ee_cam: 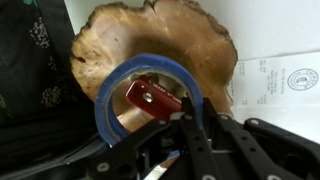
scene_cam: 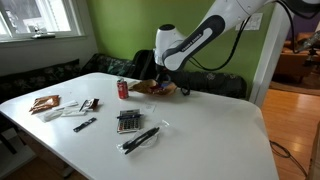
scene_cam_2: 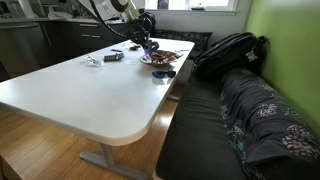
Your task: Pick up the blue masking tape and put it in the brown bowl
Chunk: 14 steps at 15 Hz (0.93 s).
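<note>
The gripper shifts the tape away from the dark bench with a slight turn next, over the brown bowl's bare part (ee_cam: 188, 50).
In the wrist view the blue masking tape (ee_cam: 120, 88), a bright-blue ring, hangs over the brown bowl (ee_cam: 200, 45). My gripper (ee_cam: 192, 122) is shut on the ring's near wall. A small red object (ee_cam: 152, 98) shows through the ring's hollow centre, lying in the bowl. In both exterior views my gripper (scene_cam: 160, 78) (scene_cam_2: 149, 45) is just above the bowl (scene_cam: 152, 89) (scene_cam_2: 162, 58) at the table's far side. The tape is plainly visible there in the gripper.
A red soda can (scene_cam: 123, 89) stands beside the bowl. A calculator (scene_cam: 128, 121), a pen packet (scene_cam: 142, 138), cards (scene_cam: 45, 103) and small tools (scene_cam: 84, 124) lie on the white table (scene_cam: 200, 140). A printed paper (ee_cam: 275, 80) lies next to the bowl. A dark bench with bags (scene_cam_2: 230, 55) runs along the table.
</note>
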Tool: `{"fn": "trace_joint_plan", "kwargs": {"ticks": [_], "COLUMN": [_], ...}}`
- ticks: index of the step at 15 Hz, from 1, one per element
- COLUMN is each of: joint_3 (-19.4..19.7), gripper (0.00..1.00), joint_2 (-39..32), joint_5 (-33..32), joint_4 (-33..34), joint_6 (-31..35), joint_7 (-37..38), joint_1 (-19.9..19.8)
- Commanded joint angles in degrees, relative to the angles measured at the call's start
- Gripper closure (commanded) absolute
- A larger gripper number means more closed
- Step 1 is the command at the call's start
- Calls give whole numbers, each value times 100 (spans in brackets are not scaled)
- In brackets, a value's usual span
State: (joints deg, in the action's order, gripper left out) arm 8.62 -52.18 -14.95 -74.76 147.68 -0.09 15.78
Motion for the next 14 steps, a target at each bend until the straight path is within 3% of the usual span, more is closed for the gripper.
{"fn": "trace_joint_plan", "kwargs": {"ticks": [1, 4, 8, 14], "joint_3": [-1, -711, -1313, -1414], "gripper": [97, 97, 97, 97], "joint_2": [350, 345, -12, -255], "joint_5": [-156, 322, 909, 1277], "joint_4": [-476, -457, 75, 563], "joint_6": [-539, -841, -985, -969], "joint_7": [268, -381, -736, -580], "joint_1": [-2, -518, -942, -1091]}}
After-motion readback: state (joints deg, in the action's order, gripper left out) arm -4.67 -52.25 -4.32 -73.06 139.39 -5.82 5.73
